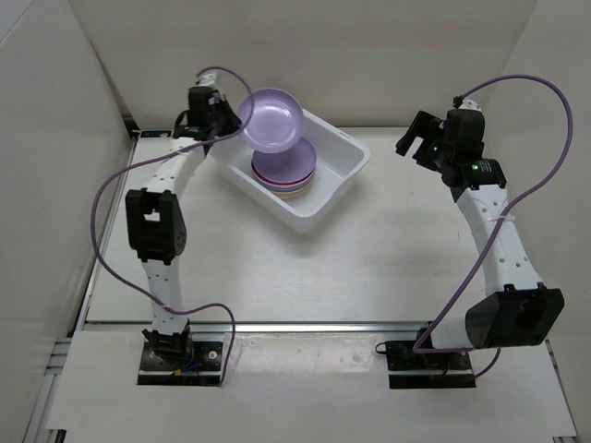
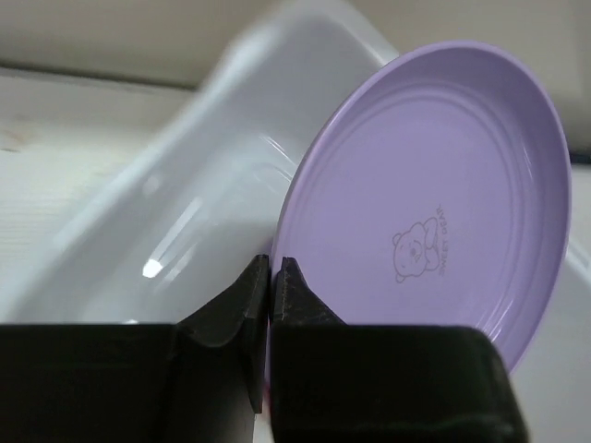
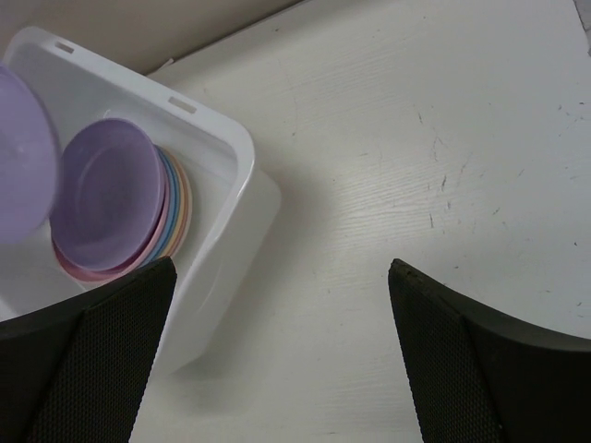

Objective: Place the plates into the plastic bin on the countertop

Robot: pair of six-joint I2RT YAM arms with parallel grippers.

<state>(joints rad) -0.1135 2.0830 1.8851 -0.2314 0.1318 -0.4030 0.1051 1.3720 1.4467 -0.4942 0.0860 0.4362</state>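
Note:
The stack of plates is below the left gripper, to its right in the top view, so the left gripper will next go down toward the stack and let go of the rim of the pastel purple plate.
My left gripper [image 1: 231, 126] [image 2: 274, 264] is shut on the rim of a pastel purple plate [image 1: 272, 118] [image 2: 434, 203], which hangs tilted above the far left end of the white plastic bin [image 1: 343, 164] [image 2: 208, 208]. A stack of plates [image 1: 286, 168] [image 3: 111, 198] lies inside the bin, purple on top with pink, blue and yellow-orange edges below. The held plate [image 3: 20, 166] also shows at the left edge of the right wrist view. To the right of the bin, my right gripper [image 1: 417, 140] [image 3: 282, 268] hovers open over the bare countertop [image 1: 369, 258], holding nothing.
White walls close in the countertop at the back and on both sides. A metal rail [image 1: 305, 325] runs along the front edge, by both arm bases. Purple cables loop off each arm. The bin [image 3: 235, 148] sits at an angle in the back middle.

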